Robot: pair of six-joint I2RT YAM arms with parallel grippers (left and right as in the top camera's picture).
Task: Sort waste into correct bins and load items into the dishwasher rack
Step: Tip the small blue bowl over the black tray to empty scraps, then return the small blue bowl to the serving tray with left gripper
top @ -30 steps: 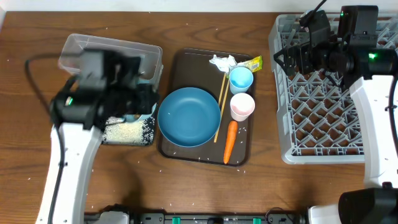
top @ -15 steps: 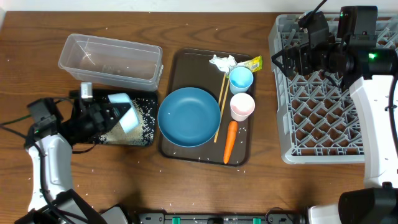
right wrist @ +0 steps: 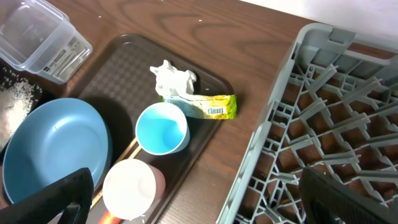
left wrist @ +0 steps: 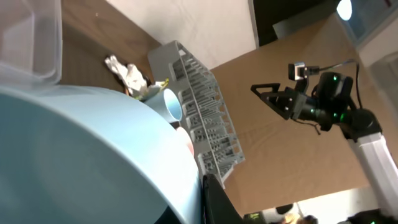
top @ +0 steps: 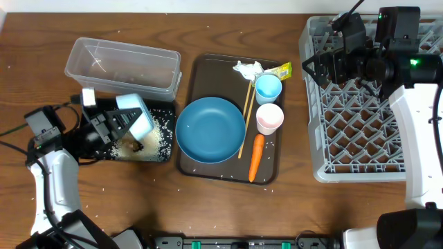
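My left gripper is going to turn the bowl upright, move outward past the plate and go down onto the serving tray's bare far corner, because rice (top: 154,135) lies in the black tray (top: 166,156).
My left gripper (top: 122,120) is shut on the small light-blue bowl (top: 136,116) and holds it tipped over the black tray (top: 166,156). White rice (top: 154,135) and a small brown lump (top: 135,145) lie in that tray. In the left wrist view the bowl (left wrist: 93,155) fills the lower left of the frame beside the fingers (left wrist: 214,202). The dark-blue plate (top: 210,129), chopsticks (top: 245,124), light-blue cup (top: 268,88), pink cup (top: 269,118), carrot (top: 255,157), crumpled paper (top: 248,69) and wrapper (top: 280,70) sit on the brown serving tray (top: 201,66). My right gripper (top: 313,69) is open and empty over the left edge of the grey rack (top: 360,117).
The clear tub (top: 123,67) stands behind the black tray. Loose rice grains are scattered on the wooden table (top: 41,41). The right wrist view shows the cups (right wrist: 161,129), the paper (right wrist: 173,79), the wrapper (right wrist: 202,106) and the rack (right wrist: 323,124).
My left arm swung to the left over the black tray with the bowl. The bowl has shifted slightly back, and a brown lump now lies on the rice. The right arm is still.
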